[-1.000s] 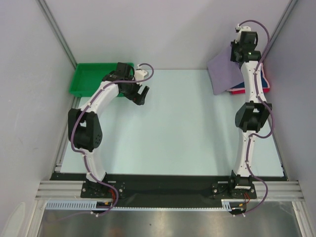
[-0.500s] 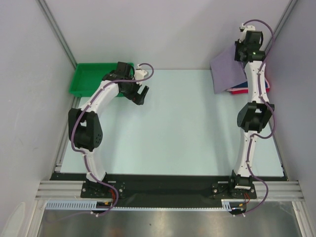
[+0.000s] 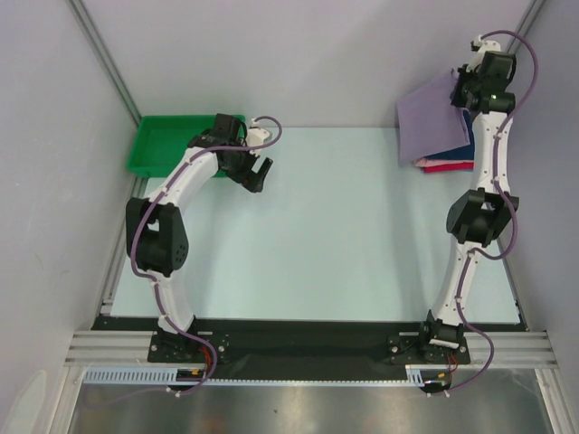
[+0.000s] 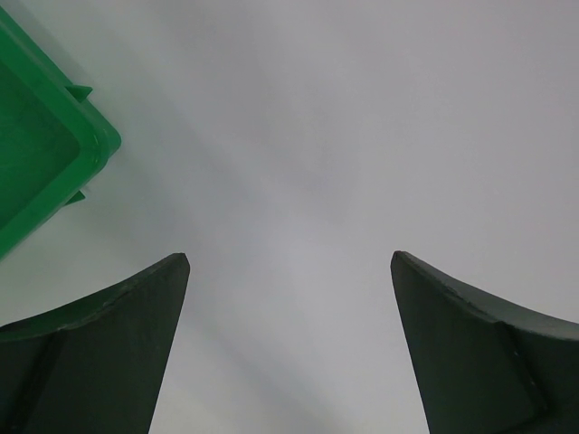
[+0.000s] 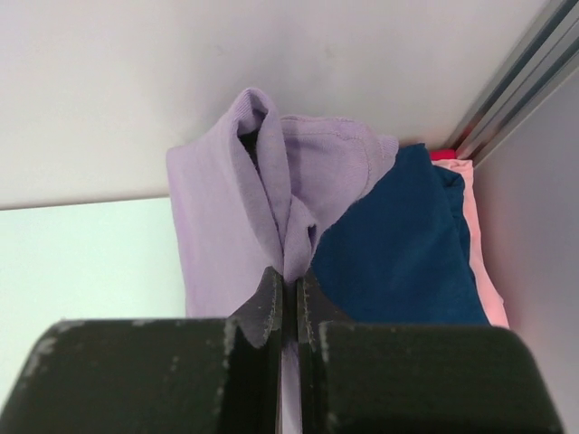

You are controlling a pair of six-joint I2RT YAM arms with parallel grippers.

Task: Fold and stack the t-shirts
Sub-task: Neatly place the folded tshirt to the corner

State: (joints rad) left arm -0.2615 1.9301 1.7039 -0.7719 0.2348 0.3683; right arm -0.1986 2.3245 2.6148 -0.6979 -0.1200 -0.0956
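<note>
The robot's right gripper has to move next over the navy blue t-shirt's uncovered side (image 3: 469, 133) (image 5: 412, 249), below it and toward the right in the top view, then lower the fold of the lavender t-shirt and let go.
My right gripper (image 3: 463, 90) is shut on a bunched fold of the lavender t-shirt (image 3: 432, 122) and holds it lifted at the far right corner; the pinch shows in the right wrist view (image 5: 291, 276), with the lavender cloth (image 5: 226, 217) hanging from it. Under it lie the navy blue t-shirt (image 3: 450, 155), also in the right wrist view (image 5: 398, 253), and the pink-red t-shirt (image 3: 448, 168), whose pink edge (image 5: 479, 262) peeks out by the wall. My left gripper (image 3: 262, 172) is open and empty over bare table, fingers (image 4: 118, 344) wide apart.
A green plastic tray (image 3: 167, 145) stands at the far left, its corner in the left wrist view (image 4: 54, 154). White walls and a metal frame rail (image 5: 516, 86) close in the right corner. The pale table surface (image 3: 335, 235) spreads between the arms.
My right gripper has moved right and farther back, drawing the lavender shirt over the navy and pink-red ones. The left arm has not moved.
</note>
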